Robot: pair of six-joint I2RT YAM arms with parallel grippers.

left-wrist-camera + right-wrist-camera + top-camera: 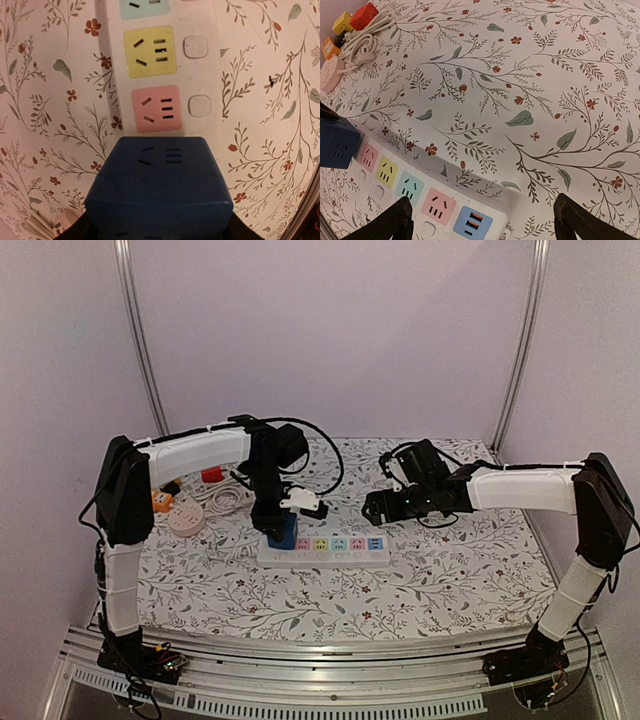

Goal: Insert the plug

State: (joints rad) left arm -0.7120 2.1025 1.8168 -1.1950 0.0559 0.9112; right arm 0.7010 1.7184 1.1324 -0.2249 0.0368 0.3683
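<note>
The plug needs to go down onto the power strip's end [276,556] beside the nearest pink socket next, and my left gripper should release it there, since that end is below my gripper.
The plug [159,190] is a dark blue cube with socket slots on its faces. My left gripper [159,231] is shut on it, a black finger [75,232] at each lower side. The cube stands at the left end of the white power strip [330,552], right next to its pink socket [156,108]; whether it is seated I cannot tell. From above, the plug [282,530] sits under the left gripper [280,512]. My right gripper [485,220] hangs open and holds nothing, above the strip's right end [420,200], with the plug [336,142] to its left.
At the back left of the flowered cloth lie a red cube [212,475], an orange cube [162,502], a round pinkish socket [186,521] and a coiled white cable [228,498]. A yellow cube [342,22] shows there too. Metal rails line the near edge.
</note>
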